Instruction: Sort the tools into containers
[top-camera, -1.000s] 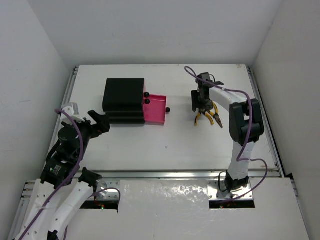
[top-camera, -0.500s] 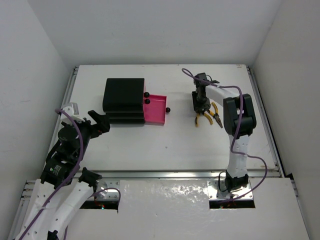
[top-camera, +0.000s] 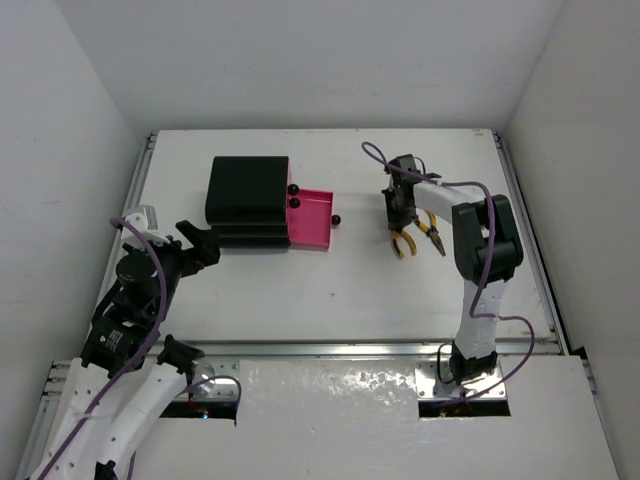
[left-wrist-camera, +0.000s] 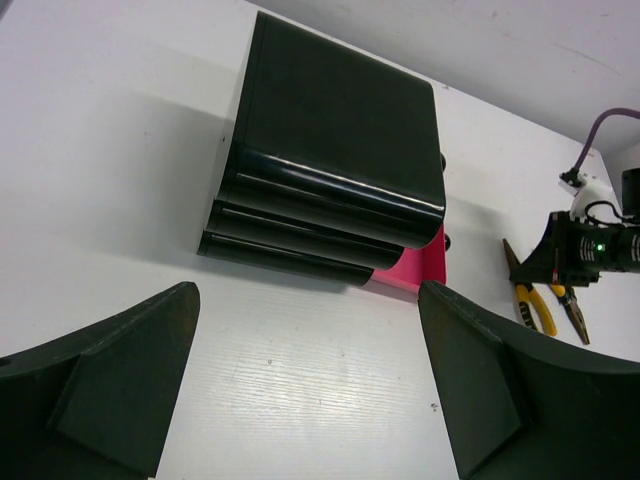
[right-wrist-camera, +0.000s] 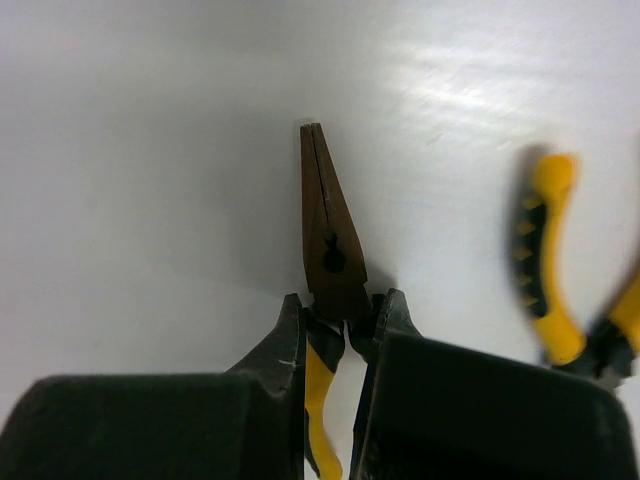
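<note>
The right gripper lifts next, carries the pliers over the open drawer (top-camera: 313, 220) and releases them, since the drawer lies to that gripper's left in the top view.
Two yellow-handled pliers lie on the white table at the right. My right gripper (top-camera: 402, 222) (right-wrist-camera: 345, 320) is shut on the left pliers (right-wrist-camera: 328, 235) (top-camera: 403, 241), pinching them just below the brown nose. The other pliers (right-wrist-camera: 545, 260) (top-camera: 432, 232) lie close beside on the right. The black chest (top-camera: 248, 200) (left-wrist-camera: 335, 170) stands at the left, its lowest drawer (top-camera: 312, 218) pulled out, pink inside and with nothing showing in it. My left gripper (top-camera: 205, 245) (left-wrist-camera: 308, 370) hangs open over bare table near the chest's left front.
Two closed drawers show round black knobs (top-camera: 293, 190) above the open one, whose knob (top-camera: 337, 220) points toward the pliers. White walls enclose the table on three sides. A metal rail (top-camera: 350, 348) runs along the near edge.
My right gripper has closed its fingers on the left pliers, and the right arm's elbow has shifted slightly. The left arm has not moved.
</note>
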